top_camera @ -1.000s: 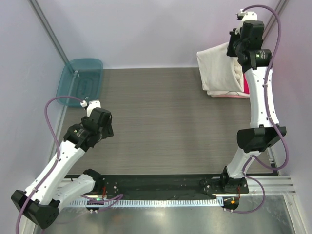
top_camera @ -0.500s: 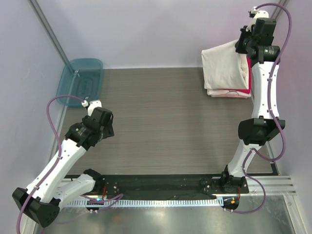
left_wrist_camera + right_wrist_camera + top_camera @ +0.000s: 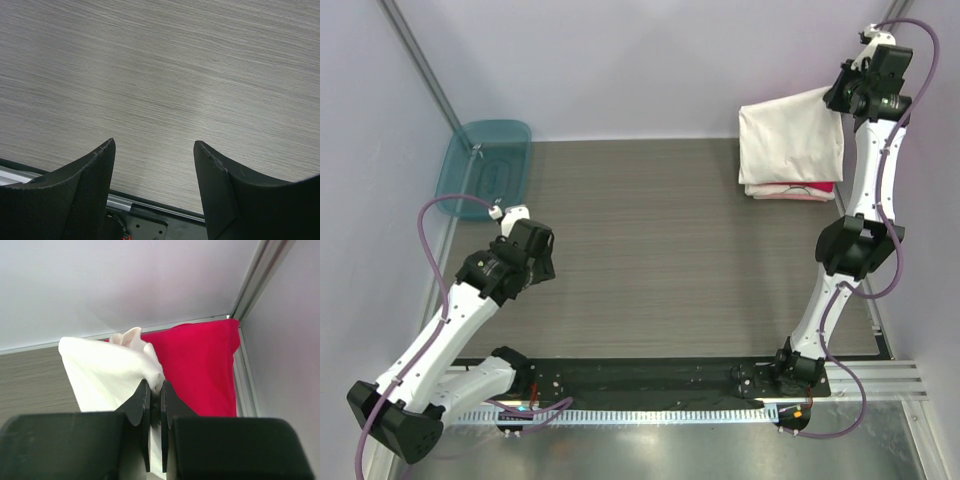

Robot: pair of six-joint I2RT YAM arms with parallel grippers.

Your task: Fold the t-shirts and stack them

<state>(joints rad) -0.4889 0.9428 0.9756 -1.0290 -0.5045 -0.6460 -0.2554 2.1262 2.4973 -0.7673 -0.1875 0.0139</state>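
Observation:
My right gripper lowers the white t-shirt's held corner onto the bare far part of the pinkish-red t-shirt [image 3: 200,367] next and releases it, as that part lies uncovered.
A cream-white t-shirt [image 3: 790,140] hangs folded over the stack at the far right corner of the table. My right gripper [image 3: 842,92] is shut on its upper right edge and holds it lifted. In the right wrist view the white cloth [image 3: 107,372] bunches between my fingers [image 3: 141,402], and the bright pinkish-red t-shirt [image 3: 200,367] lies flat beneath. Pale folded tees [image 3: 785,190] show under the white one. My left gripper [image 3: 500,262] is open and empty above bare table [image 3: 160,75] at the left.
A translucent teal tub [image 3: 485,160] stands against the far left wall. Frame posts run up both back corners, the right one [image 3: 252,277] close to my right gripper. The black arm base rail [image 3: 640,380] lies along the near edge.
My right gripper has moved right and toward the back corner, pulling the white t-shirt over the stack so it covers most of the red one. The left arm has barely moved.

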